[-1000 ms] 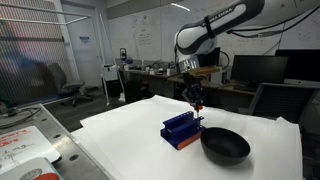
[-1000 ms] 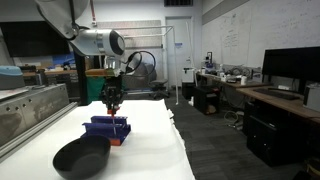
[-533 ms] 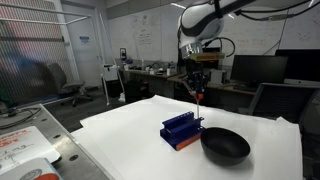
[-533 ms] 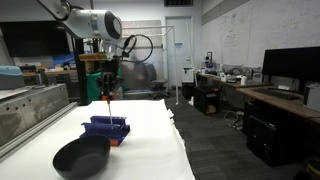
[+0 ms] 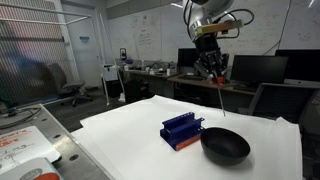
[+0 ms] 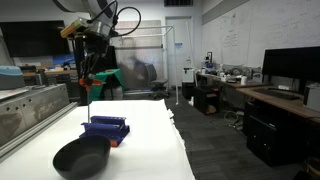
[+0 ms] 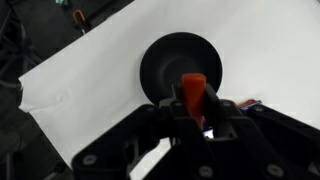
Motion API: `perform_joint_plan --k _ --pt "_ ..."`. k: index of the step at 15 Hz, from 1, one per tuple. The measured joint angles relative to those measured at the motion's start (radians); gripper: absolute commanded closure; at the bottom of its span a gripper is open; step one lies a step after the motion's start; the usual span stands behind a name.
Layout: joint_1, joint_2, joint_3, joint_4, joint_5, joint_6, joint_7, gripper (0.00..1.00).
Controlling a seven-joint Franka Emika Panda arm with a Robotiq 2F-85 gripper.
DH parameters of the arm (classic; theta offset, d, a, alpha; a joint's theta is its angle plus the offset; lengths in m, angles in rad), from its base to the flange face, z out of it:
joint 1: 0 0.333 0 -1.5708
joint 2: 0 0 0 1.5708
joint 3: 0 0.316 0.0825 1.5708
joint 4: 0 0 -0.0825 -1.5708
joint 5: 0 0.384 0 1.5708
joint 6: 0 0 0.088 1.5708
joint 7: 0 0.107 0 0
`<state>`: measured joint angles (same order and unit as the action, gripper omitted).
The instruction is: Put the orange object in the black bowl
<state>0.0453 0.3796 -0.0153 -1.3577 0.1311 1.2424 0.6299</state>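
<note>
The robot should next lower its gripper toward the open inside of the black bowl to release the orange object, because the lower end of the orange object still hangs clear above the bowl's rim.
My gripper point(image 5: 214, 72) is high above the white table and shut on the orange object point(image 5: 220, 98), a long thin stick that hangs down from the fingers. The stick's lower tip is above the black bowl point(image 5: 225, 145), well clear of it. In an exterior view the gripper point(image 6: 88, 78) hangs above and behind the bowl point(image 6: 82, 157). In the wrist view the stick's wider orange end point(image 7: 193, 90) sits between the fingers point(image 7: 196, 118), with the bowl point(image 7: 165, 62) directly below.
A blue slotted rack with an orange base point(image 5: 182, 130) stands next to the bowl on the white table point(image 5: 120, 125); it also shows in an exterior view point(image 6: 107, 128). A metal bench point(image 5: 25, 145) lies beside the table. Desks and monitors stand behind.
The gripper has risen from just above the blue rack, lifting the orange stick with it, and has shifted sideways so that it is over the bowl.
</note>
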Motion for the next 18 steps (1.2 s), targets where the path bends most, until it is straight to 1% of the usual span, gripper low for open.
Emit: perform_joint_plan --k 2,5,10,11,12,13,14,15,18 --pt "-0.013 0.042 -0.012 -0.004 0.060 -0.014 0.026 0.89" --pt "-0.030 0.140 -0.018 -0.010 0.144 0.003 0.037 0.89" --pt "-0.041 0.274 -0.018 -0.004 0.218 0.006 0.037 0.88" --pt "-0.046 0.292 -0.018 -0.003 0.226 0.006 0.037 0.87" --pt "-0.051 0.307 -0.018 -0.002 0.232 0.006 0.036 0.79" --pt "-0.056 0.320 -0.018 -0.001 0.236 0.006 0.035 0.69" --pt "-0.060 0.333 -0.018 0.001 0.237 0.005 0.034 0.53" --pt "-0.064 0.345 -0.018 0.002 0.237 0.005 0.033 0.48" --pt "-0.066 0.382 -0.018 0.013 0.237 0.000 0.031 0.23"
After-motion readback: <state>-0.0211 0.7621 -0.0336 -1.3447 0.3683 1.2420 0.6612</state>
